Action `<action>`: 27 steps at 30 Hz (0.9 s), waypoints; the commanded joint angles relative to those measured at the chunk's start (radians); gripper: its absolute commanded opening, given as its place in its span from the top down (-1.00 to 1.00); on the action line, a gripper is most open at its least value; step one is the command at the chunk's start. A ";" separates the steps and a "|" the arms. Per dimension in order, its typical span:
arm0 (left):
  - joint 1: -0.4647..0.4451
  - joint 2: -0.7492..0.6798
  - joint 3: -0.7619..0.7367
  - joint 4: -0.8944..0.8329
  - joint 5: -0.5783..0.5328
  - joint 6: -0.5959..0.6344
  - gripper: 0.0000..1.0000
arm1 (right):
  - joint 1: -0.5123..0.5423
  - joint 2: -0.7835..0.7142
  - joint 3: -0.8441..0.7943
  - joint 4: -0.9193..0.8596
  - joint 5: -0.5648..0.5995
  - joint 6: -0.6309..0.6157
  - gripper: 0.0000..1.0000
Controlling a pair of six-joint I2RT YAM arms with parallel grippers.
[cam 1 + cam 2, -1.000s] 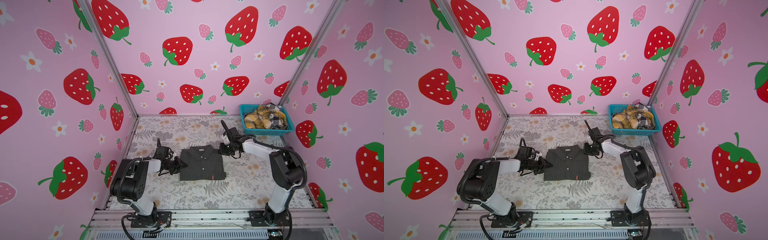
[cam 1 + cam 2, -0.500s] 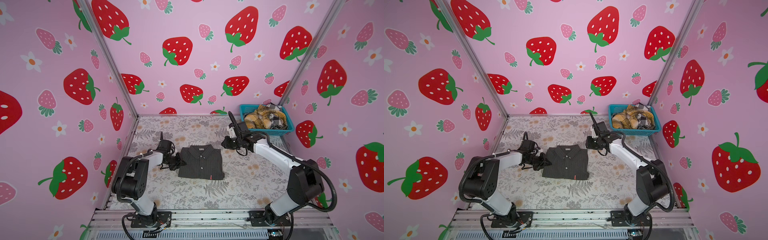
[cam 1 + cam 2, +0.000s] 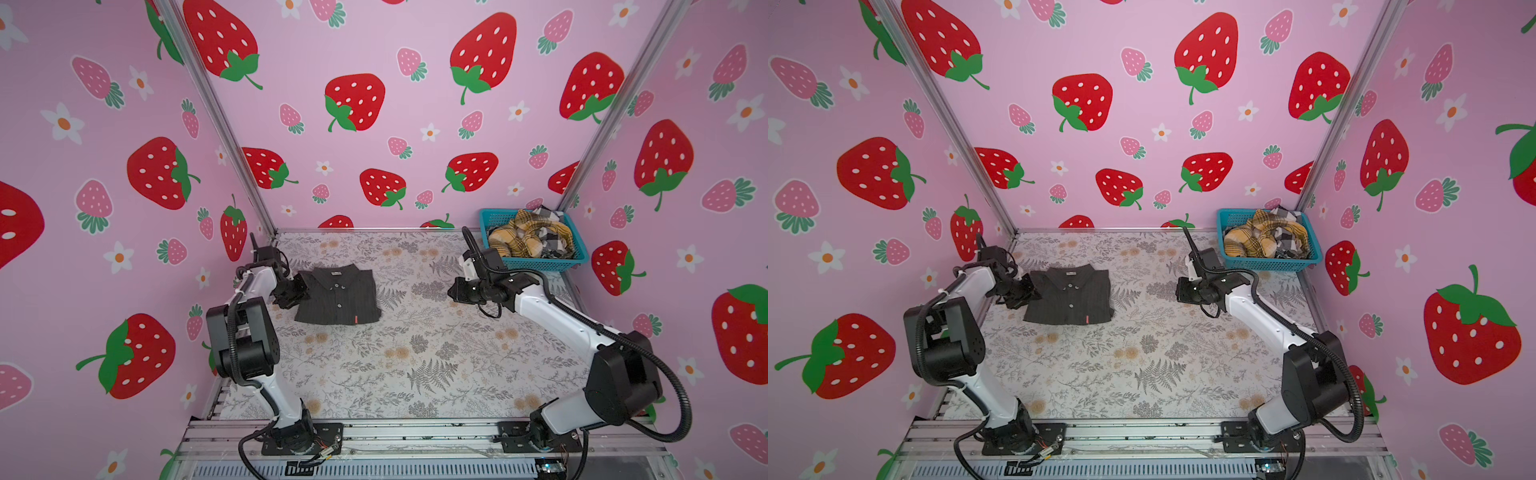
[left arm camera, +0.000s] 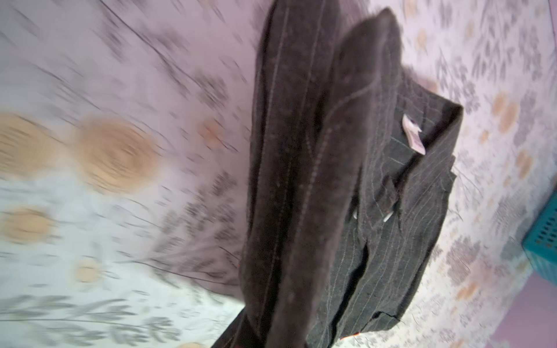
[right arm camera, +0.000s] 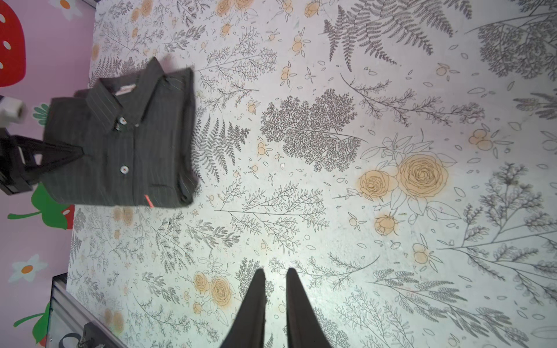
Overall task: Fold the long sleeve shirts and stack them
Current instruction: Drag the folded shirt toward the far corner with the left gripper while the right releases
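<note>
The left gripper moves outward and toward the closest side next, sliding the charcoal shirt into the table's far corner. Then it releases the shirt, as bare table shows there.
A folded charcoal pinstriped shirt (image 3: 338, 297) (image 3: 1069, 297) lies collar-up on the floral table at the back left. My left gripper (image 3: 301, 291) (image 3: 1034, 291) is shut on its left edge; in the right wrist view its fingers (image 5: 80, 149) meet in a point on the cloth (image 5: 120, 144). The left wrist view is blurred, with the shirt (image 4: 407, 226) close up in the middle and right and table showing on both sides. My right gripper (image 3: 451, 291) (image 3: 1178, 291) hovers over bare table well right of the shirt. Its tips (image 5: 275, 271) stand a narrow gap apart and hold nothing. A yellow plaid shirt (image 3: 519, 237) and a black-and-white check shirt (image 3: 550, 245) lie crumpled in the basket.
The teal mesh basket (image 3: 540, 262) (image 3: 1266, 264) stands in the back right corner, just behind the right arm's wrist. Pink strawberry walls close in the left, back and right sides. A metal rail (image 3: 415, 432) with both arm bases runs along the front edge.
The left gripper has shut on the shirt's left edge and dragged the shirt to the left. The right arm has lifted higher above the table.
</note>
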 commanded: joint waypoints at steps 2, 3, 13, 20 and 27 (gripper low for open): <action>0.085 0.072 0.173 -0.092 -0.105 0.125 1.00 | -0.005 -0.029 -0.034 -0.045 -0.019 -0.039 0.66; 0.094 0.104 0.218 -0.110 -0.126 0.150 1.00 | -0.005 -0.033 -0.040 -0.052 -0.017 -0.043 0.66; 0.166 0.357 0.475 -0.210 -0.165 0.227 1.00 | -0.005 -0.033 -0.081 -0.043 -0.022 -0.036 0.66; 0.165 0.493 0.732 -0.269 -0.167 0.242 1.00 | -0.005 -0.008 -0.081 -0.061 -0.017 -0.038 0.66; 0.162 0.595 0.886 -0.311 -0.161 0.246 -0.63 | -0.005 0.012 -0.055 -0.079 -0.003 -0.025 0.66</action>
